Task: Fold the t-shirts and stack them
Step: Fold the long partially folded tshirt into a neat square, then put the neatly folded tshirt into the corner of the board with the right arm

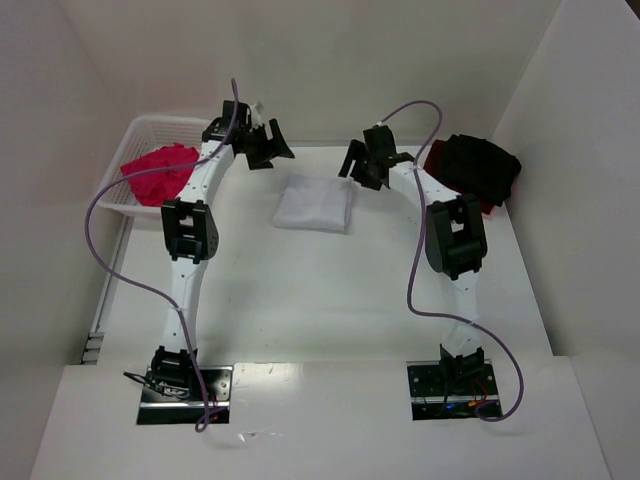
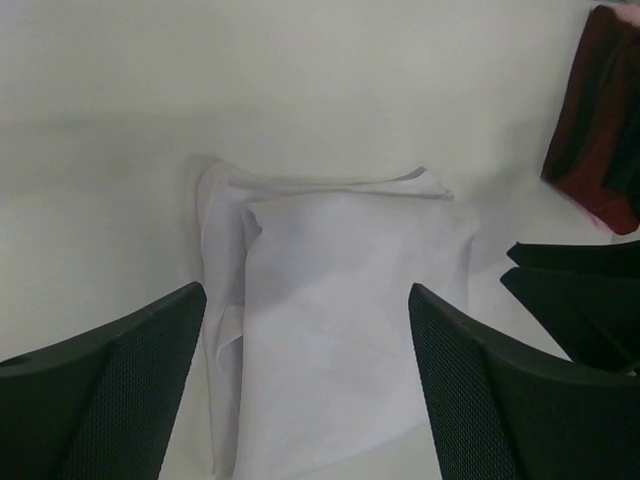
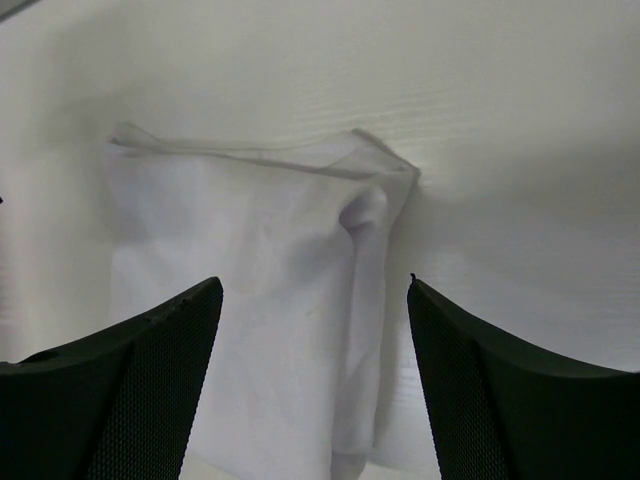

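The white t-shirt's side edge (image 1: pixel 348 206) (image 3: pixel 354 315) faces the black t-shirt and runs between my right gripper's open fingers. I therefore need to move my right gripper down and back onto that edge next.
A folded white t-shirt (image 1: pixel 314 204) lies on the table at the back middle; it also shows in the left wrist view (image 2: pixel 340 320) and the right wrist view (image 3: pixel 260 300). My left gripper (image 1: pixel 268 145) hovers open at its far left corner. My right gripper (image 1: pixel 360 160) hovers open at its far right corner. Neither holds cloth. A bright pink t-shirt (image 1: pixel 158 172) lies crumpled in the white basket (image 1: pixel 140 128) at the back left. A black t-shirt (image 1: pixel 480 165) lies on a dark red one (image 1: pixel 436 160) at the back right; the dark red one also shows in the left wrist view (image 2: pixel 600 140).
White walls close in the table on the left, back and right. The basket stands at the table's back left corner. Purple cables loop off both arms. The right gripper's fingers (image 2: pixel 570 290) show at the right edge of the left wrist view.
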### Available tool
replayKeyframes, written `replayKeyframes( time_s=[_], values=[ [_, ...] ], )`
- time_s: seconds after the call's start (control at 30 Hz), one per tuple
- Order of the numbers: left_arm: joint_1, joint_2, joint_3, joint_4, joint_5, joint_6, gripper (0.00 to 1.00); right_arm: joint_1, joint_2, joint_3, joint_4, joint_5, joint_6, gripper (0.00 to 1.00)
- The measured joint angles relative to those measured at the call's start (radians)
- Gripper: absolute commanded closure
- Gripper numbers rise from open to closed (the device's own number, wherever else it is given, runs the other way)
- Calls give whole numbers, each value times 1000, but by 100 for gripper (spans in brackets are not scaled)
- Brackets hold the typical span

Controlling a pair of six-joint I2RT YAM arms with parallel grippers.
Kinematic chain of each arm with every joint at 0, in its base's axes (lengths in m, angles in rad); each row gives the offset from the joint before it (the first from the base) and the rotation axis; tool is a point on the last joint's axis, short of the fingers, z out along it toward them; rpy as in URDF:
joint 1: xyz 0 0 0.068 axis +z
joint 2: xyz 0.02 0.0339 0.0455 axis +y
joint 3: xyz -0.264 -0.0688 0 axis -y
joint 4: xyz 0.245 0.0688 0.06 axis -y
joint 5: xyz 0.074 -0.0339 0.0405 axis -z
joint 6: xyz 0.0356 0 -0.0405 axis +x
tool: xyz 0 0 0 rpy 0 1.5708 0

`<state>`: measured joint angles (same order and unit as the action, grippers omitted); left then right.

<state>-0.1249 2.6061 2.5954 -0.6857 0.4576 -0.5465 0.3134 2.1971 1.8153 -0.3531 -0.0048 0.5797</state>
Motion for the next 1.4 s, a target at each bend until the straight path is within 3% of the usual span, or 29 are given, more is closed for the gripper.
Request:
replayKeyframes(
  time_s=[0.13,0.33,0.43,0.77,1.03,1.17,1.27,1.3,1.33,1.4],
  values=[
    [0,-85,-171,8,-23,24,10,0,-17,-94,32,-55,-3,20],
    [2,-431,-735,116,-45,23,9,-1,-35,-238,76,-145,-1,20],
    [6,-571,-888,157,-44,24,8,-1,-58,-277,95,-171,-1,21],
    [7,-777,-1104,242,-42,23,8,-1,-60,-296,121,-193,-6,29],
    [7,-874,-1157,245,-42,20,6,1,-11,-254,132,-219,-1,43],
    [7,-911,-1163,245,-42,20,6,2,25,-207,134,-238,6,44],
    [7,-917,-1163,242,-42,21,6,5,59,-161,133,-242,6,58],
    [7,-917,-1163,240,-42,21,6,5,69,-152,133,-245,7,65],
    [7,-917,-1163,237,-43,21,6,5,77,-145,133,-249,6,81],
    [7,-917,-1163,229,-45,21,6,6,95,-135,134,-255,14,94]
  ],
)
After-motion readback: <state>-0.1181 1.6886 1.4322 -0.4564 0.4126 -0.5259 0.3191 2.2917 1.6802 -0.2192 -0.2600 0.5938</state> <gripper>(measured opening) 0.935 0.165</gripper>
